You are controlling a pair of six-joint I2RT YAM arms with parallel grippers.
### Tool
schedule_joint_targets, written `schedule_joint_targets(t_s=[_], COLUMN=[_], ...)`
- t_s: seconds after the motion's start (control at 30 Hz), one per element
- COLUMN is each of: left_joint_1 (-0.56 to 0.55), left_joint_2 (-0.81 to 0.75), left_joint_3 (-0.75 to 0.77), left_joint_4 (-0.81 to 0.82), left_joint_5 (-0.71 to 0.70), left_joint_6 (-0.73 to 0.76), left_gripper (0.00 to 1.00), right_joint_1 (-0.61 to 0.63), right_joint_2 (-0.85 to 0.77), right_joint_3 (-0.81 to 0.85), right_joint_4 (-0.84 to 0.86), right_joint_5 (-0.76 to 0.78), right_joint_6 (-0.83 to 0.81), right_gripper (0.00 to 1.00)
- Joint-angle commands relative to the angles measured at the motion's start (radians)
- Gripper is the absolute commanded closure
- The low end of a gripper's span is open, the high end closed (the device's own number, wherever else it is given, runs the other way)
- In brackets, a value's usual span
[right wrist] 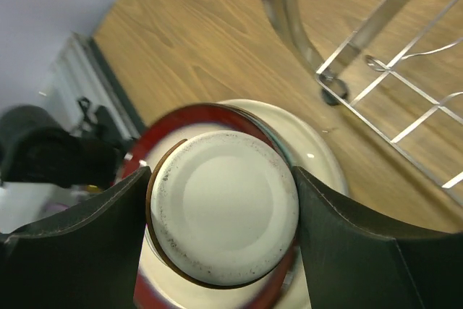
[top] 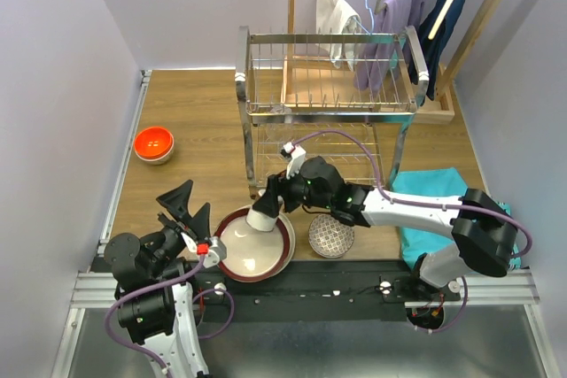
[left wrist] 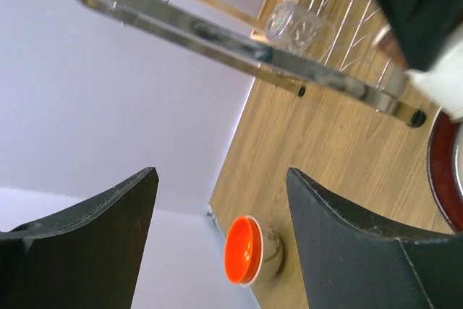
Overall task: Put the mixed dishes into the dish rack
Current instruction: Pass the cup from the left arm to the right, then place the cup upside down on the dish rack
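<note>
My right gripper holds the beige cup (top: 262,219) and will next carry it outward over the front wire of the dish rack's lower shelf and let it go there, because the free space beside the clear glass is outward.
My right gripper (top: 265,208) is shut on the beige cup (top: 262,219). It holds the cup upside down just above the dark-red-rimmed cream plate (top: 232,265) at the table's near edge. In the right wrist view the cup's base (right wrist: 224,204) fills the gap between my fingers (right wrist: 347,236). My left gripper (top: 182,203) is open and empty, left of the plate; it points toward the orange bowl (top: 153,142) (left wrist: 244,250) at the far left. A blue-white patterned bowl (top: 331,236) sits right of the plate. The chrome dish rack (top: 328,86) stands behind; a clear glass (left wrist: 293,25) lies in its lower tier.
A wooden stand with hanging clothes (top: 399,15) is behind the rack. A teal cloth (top: 434,201) lies at the right. Walls close in on the left and back. The rack's foot and lower wires (right wrist: 376,70) are close to my right gripper.
</note>
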Motion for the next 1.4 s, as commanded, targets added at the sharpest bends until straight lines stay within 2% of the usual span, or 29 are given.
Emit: schedule_joint_targets(t_s=[0.0, 0.13, 0.3, 0.47, 0.57, 0.8, 0.97, 1.17, 1.37], left_joint_1=[-0.001, -0.001, 0.0, -0.001, 0.002, 0.013, 0.025, 0.06, 0.089], left_joint_2=[-0.18, -0.183, -0.188, -0.189, -0.191, -0.194, -0.195, -0.197, -0.195], left_joint_3=[-0.008, -0.002, 0.02, 0.029, 0.035, 0.057, 0.086, 0.112, 0.141], left_joint_4=[0.073, 0.043, -0.011, -0.029, -0.046, -0.106, -0.169, -0.219, -0.307], left_joint_5=[-0.135, -0.178, -0.171, -0.171, -0.169, -0.151, -0.128, -0.102, -0.077], left_joint_6=[-0.122, -0.135, -0.136, -0.149, -0.149, -0.156, -0.141, -0.141, -0.106], left_gripper=[0.2, 0.2, 0.2, 0.2, 0.2, 0.19, 0.19, 0.19, 0.19], right_joint_1=[0.005, 0.007, 0.005, 0.005, -0.022, -0.126, -0.215, -0.257, -0.337], right_joint_2=[-0.076, -0.125, -0.188, -0.205, -0.185, -0.133, -0.056, 0.03, 0.131], right_joint_3=[-0.07, -0.114, -0.13, -0.166, -0.176, -0.171, -0.096, -0.121, -0.101], right_joint_4=[0.066, 0.154, 0.159, 0.201, 0.225, 0.274, 0.22, 0.347, 0.435], right_joint_5=[0.083, 0.089, 0.102, 0.19, 0.232, 0.235, 0.235, 0.218, 0.224], right_joint_6=[-0.242, -0.382, -0.572, -0.835, -0.897, -0.967, -0.878, -0.927, -0.876], right_gripper=[0.5, 0.5, 0.51, 0.52, 0.52, 0.53, 0.54, 0.54, 0.54])
